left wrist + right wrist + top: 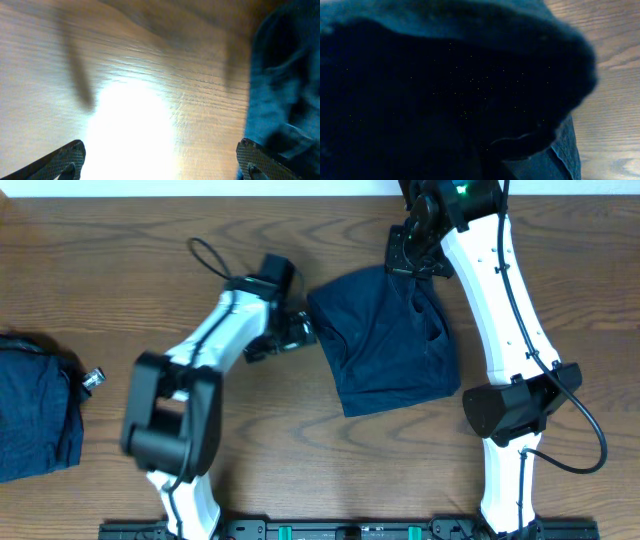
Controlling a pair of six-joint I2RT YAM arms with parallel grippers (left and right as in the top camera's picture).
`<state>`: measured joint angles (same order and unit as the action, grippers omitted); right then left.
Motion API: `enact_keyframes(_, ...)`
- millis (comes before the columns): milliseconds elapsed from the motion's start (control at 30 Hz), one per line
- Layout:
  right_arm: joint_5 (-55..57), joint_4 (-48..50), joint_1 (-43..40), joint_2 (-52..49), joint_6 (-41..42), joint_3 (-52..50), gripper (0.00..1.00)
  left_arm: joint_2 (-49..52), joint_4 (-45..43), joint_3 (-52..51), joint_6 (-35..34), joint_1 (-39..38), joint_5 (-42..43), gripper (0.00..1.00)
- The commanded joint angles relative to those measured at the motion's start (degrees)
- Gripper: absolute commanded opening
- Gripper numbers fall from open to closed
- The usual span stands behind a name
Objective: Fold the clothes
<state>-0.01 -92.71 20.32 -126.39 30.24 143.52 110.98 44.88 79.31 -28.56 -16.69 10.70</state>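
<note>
My right gripper moves down toward the tabletop at the garment's far end point(402, 284) and releases the held corner next, because the cloth still stands raised.
A dark navy garment point(390, 340) lies partly folded in the middle of the table. My left gripper point(297, 330) is at its left edge, just above the wood. In the left wrist view its fingers point(162, 162) are wide open and empty, with the blue cloth point(287, 75) at the right. My right gripper point(412, 252) is at the garment's far edge, where the cloth bunches up towards it. The right wrist view is filled with dark cloth point(445, 90) that hides the fingers. The gripper appears shut on the fabric.
A second navy garment point(35, 415) lies folded at the table's left edge, with a small metal object point(93, 378) beside it. The arm bases stand along the near edge. Bare wood point(615, 75) shows to the right of the garment.
</note>
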Motion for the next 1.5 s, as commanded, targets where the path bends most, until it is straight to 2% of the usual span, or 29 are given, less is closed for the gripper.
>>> enact_keyframes(0, -0.26, 0.24, 0.39, -0.44, 1.05, 0.33, 0.02, -6.75, 1.38, 0.22, -0.7, 1.55, 0.79, 0.98)
enact_keyframes(200, -0.96, 1.95, 1.18, -1.05, 1.05, -2.6, 0.01, -13.94, 4.74, 0.22, -0.68, 2.27, 0.59, 0.98)
enact_keyframes(400, -1.09, 4.9, 3.96, -1.46, 1.03, -5.73, 0.02, -15.56, 6.36, 0.22, -0.7, 2.27, 0.59, 0.98)
enact_keyframes(500, -1.11, 5.6, 5.38, -1.46, 1.03, -5.84, 0.07, -15.56, 6.8, 0.22, -0.7, 2.27, 0.59, 0.98)
enact_keyframes(533, -1.25, 5.79, 5.77, -1.46, 1.01, -5.84, 0.13, -15.56, 6.8, 0.22, -0.68, 2.27, 0.57, 0.98)
enact_keyframes(600, -2.01, 6.16, 6.58, -1.46, 0.76, -5.84, 0.16, -15.56, 6.78, 0.22, -0.68, 2.27, 0.28, 0.98)
enact_keyframes(633, -2.23, 6.27, 6.97, -1.46, 0.76, -5.86, 0.22, -15.56, 6.75, 0.22, -0.68, 2.27, 0.13, 0.98)
enact_keyframes(700, -2.6, 6.67, 7.82, -1.46, 0.72, -5.86, 0.49, -15.56, 6.73, 0.22, -0.68, 2.27, 0.11, 0.98)
enact_keyframes(767, -3.41, 7.5, 8.52, -1.46, -0.68, -5.86, 0.53, -15.56, 6.75, 0.22, -0.7, 2.32, -0.96, 0.98)
enact_keyframes(833, -4.9, 9.01, 9.11, -1.46, -2.64, -5.86, 0.49, -15.56, 6.78, 0.22, -0.68, 2.34, -1.7, 0.98)
enact_keyframes(933, -5.62, 10.71, 9.66, -1.46, -2.67, -5.86, 0.49, -15.56, 6.93, 0.22, -0.68, 2.32, -1.81, 0.98)
enact_keyframes(1000, -5.11, 11.23, 9.6, -1.46, -2.69, -5.84, 0.57, -15.54, 7.45, 0.2, -0.68, 2.32, -1.81, 0.98)
enact_keyframes(1033, -4.5, 11.34, 9.11, -1.46, -2.69, -5.84, 0.58, -15.52, 7.82, 0.09, -0.68, 2.32, -1.79, 0.98)
enact_keyframes(1100, -3.85, 11.1, 7.43, -1.46, -3.06, -5.84, 0.75, -15.5, 7.78, -0.7, -0.2, 2.1, -0.81, 0.98)
enact_keyframes(1300, -8.15, 8.61, -1.81, -1.46, -9.27, -5.84, 0.88, -13.22, 3.56, -3.54, 3.63, -0.24, 6.69, 0.98)
enact_keyframes(1467, -14.43, 5.09, -10.38, -1.46, -14.73, -5.84, 0.98, -6.97, -4.46, -4.79, 4.5, -3.48, 16.79, 0.98)
